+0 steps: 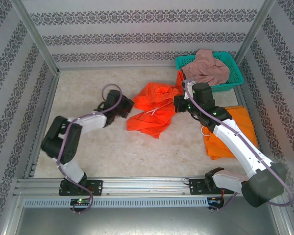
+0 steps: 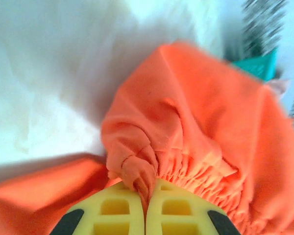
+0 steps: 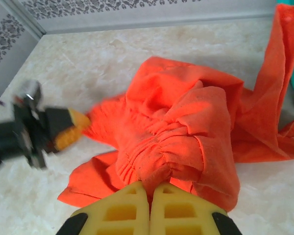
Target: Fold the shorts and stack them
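Note:
My left gripper will next lift the pinched fold high and away from my base, and then it will open while still high up and let the fold drop onto the table.
The red-orange shorts lie crumpled in the middle of the table. My left gripper is at their left edge, and in the left wrist view it is shut on a pinched fold of the cloth. My right gripper is at their right side, and in the right wrist view it is shut on the gathered waistband. The bright orange shorts lie flat at the right, partly under the right arm. The dusty pink shorts sit heaped in the basket.
The teal plastic basket stands at the back right corner, and one strip of red-orange cloth reaches up to its rim. Patterned walls and metal posts enclose the table on three sides. The left gripper appears blurred in the right wrist view.

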